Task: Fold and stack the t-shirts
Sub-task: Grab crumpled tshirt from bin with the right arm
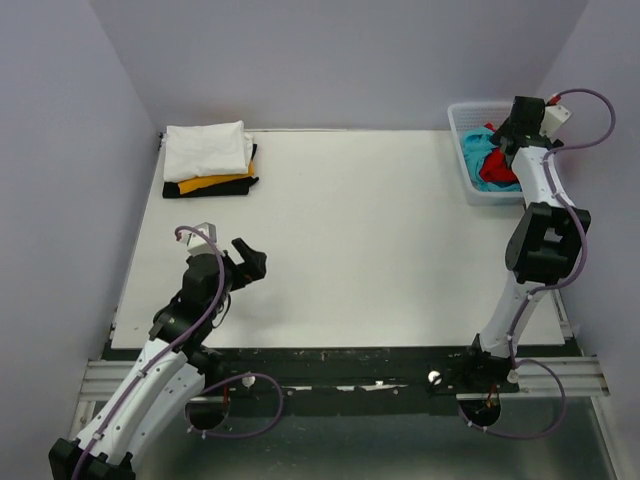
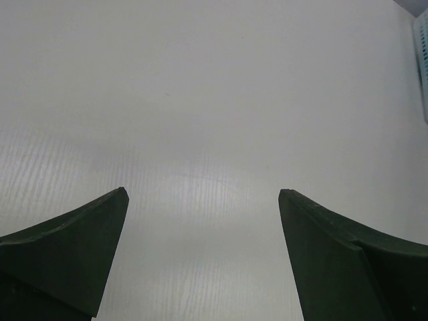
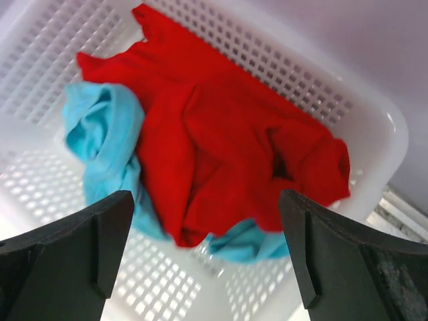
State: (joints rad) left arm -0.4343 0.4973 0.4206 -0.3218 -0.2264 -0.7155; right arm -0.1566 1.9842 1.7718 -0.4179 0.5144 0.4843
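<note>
I need to bring my right gripper down next into the white lattice basket [image 1: 462, 120] onto the crumpled middle of the red t-shirt [image 1: 492, 168], because it lies uncovered over the turquoise one.
A crumpled red t-shirt [image 3: 221, 134] lies on top of a turquoise t-shirt [image 3: 100, 140] inside the white lattice basket [image 3: 321, 87]. My right gripper [image 3: 204, 197] hovers open above the basket, nothing between its fingers, the red cloth just beyond the tips. From above, the red t-shirt [image 1: 492, 168] and the turquoise one [image 1: 474, 150] show in the basket [image 1: 462, 120] at the back right, partly hidden by the right arm. A folded stack, white t-shirt [image 1: 206, 150] over a yellow-orange one [image 1: 210, 183] and a black one [image 1: 242, 186], sits at the back left. My left gripper [image 1: 255, 260] is open over bare table.
The white table [image 1: 360, 230] spreads between the stack and the basket. Grey walls close in the left, back and right sides. A black rail [image 1: 340, 362] runs along the near edge. The basket's edge [image 2: 421, 60] shows at the far right of the left wrist view.
</note>
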